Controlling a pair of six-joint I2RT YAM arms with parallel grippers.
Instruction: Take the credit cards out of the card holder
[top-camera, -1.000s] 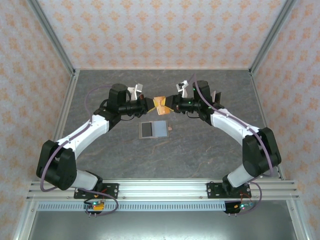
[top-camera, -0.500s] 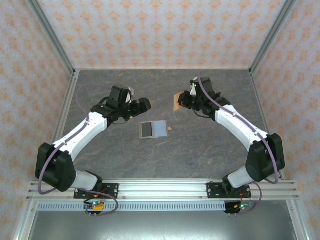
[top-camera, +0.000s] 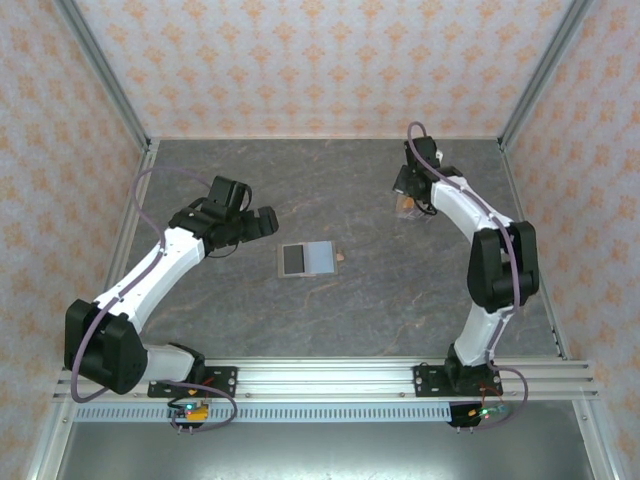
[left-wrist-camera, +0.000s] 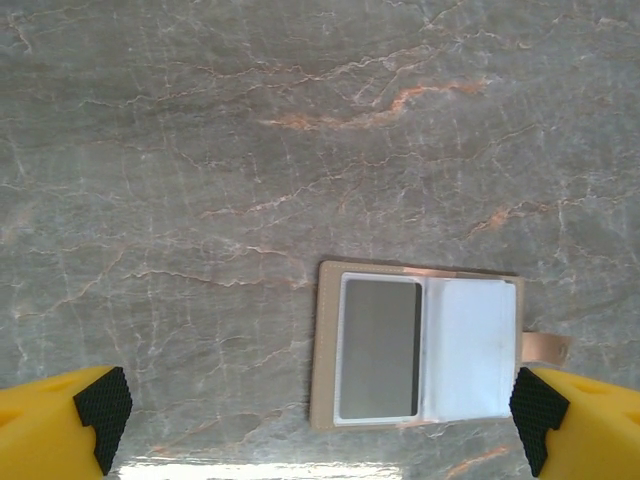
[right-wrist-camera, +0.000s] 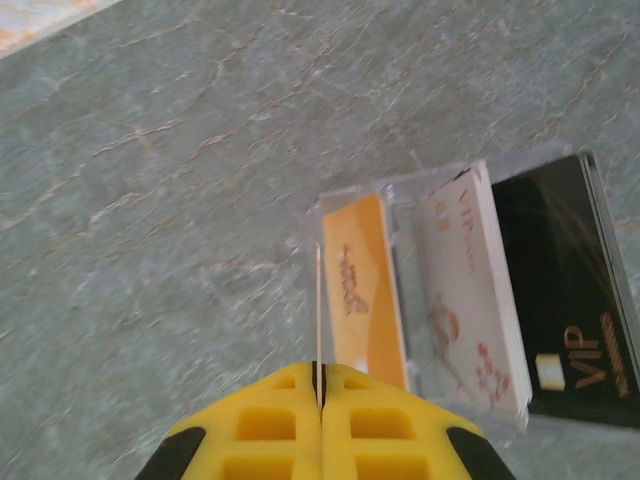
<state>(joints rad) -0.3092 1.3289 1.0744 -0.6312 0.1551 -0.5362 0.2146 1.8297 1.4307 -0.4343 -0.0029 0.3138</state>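
Observation:
The thin credit card in my right gripper goes down into the clear tray's slot with the orange card (top-camera: 407, 203) (right-wrist-camera: 362, 285) next for release, since similar cards already stand there.
The card holder (top-camera: 320, 260) lies open and flat at mid-table, tan-edged, with a small tab (top-camera: 338, 257) on its right side. In the left wrist view the card holder (left-wrist-camera: 328, 350) shows a dark grey card (left-wrist-camera: 380, 348) in its left pocket and a pale panel on the right. My left gripper (top-camera: 262, 222) hovers to its left, open and empty, its fingertips (left-wrist-camera: 100, 405) spread wide. My right gripper (top-camera: 405, 197) is at the back right, shut on a thin credit card (right-wrist-camera: 318, 300) seen edge-on.
Below the right gripper a clear tray (right-wrist-camera: 350, 197) holds an orange card (right-wrist-camera: 362, 285), a white patterned card (right-wrist-camera: 468, 290) and a black VIP card (right-wrist-camera: 565, 300). The enclosure's patterned walls bound the grey stone tabletop (top-camera: 240, 310).
Both grippers held an orange card between them above the holder. The left one has let go, opened and drawn back left. The right one has carried the card to the back right.

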